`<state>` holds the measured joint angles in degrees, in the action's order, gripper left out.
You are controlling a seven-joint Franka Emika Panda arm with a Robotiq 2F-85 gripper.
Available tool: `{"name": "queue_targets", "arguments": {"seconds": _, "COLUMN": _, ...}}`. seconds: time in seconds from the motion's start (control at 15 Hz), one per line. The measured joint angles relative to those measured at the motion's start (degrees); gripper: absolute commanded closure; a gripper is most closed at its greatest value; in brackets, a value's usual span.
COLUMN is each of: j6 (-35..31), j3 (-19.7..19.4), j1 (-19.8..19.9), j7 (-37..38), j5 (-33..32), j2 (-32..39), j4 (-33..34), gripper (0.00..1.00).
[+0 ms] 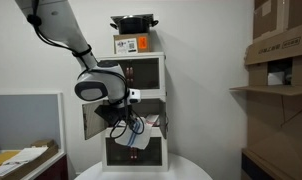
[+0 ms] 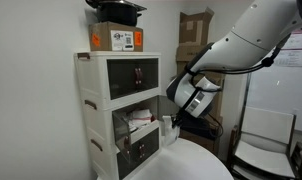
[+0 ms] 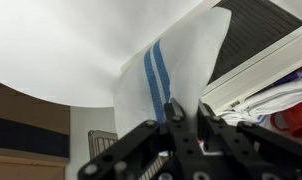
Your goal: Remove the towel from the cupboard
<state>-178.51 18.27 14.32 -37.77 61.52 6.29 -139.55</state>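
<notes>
The towel will go over the round white table next, as my gripper draws away and lowers it there.
The white cupboard stands in both exterior views [image 1: 151, 68] [image 2: 106, 75]; its middle door hangs open [image 1: 91, 120]. My gripper [image 1: 124, 117] is in front of the open middle compartment and is shut on a white towel with blue stripes [image 1: 137, 137], which hangs from the jaws. In the wrist view the towel [image 3: 176, 65] rises out of the closed jaws [image 3: 188, 118], with the open cupboard compartment [image 3: 261, 50] beside it. The gripper also shows in an exterior view [image 2: 173, 124], just outside the cupboard front.
A black pot [image 1: 134, 21] and a cardboard box [image 1: 131, 44] sit on the cupboard. More white and red items lie in the middle compartment [image 2: 139, 120]. A round white table [image 2: 186, 160] stands in front. Cardboard boxes on shelves [image 1: 281, 50]; a chair [image 2: 263, 140].
</notes>
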Motion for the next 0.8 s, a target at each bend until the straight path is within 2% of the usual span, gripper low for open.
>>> {"name": "queue_targets", "arguments": {"seconds": 0.33, "j6": 6.84, "j3": -1.46, "j1": 0.09, "j7": 0.53, "j5": -3.19, "j2": 2.86, "j4": -0.45, "gripper": 0.96}}
{"name": "queue_targets", "arguments": {"seconds": 0.8, "j6": 14.93, "j3": -7.04, "j1": 0.34, "j7": 4.4, "j5": -11.86, "j2": 12.18, "j4": 1.33, "gripper": 0.96}}
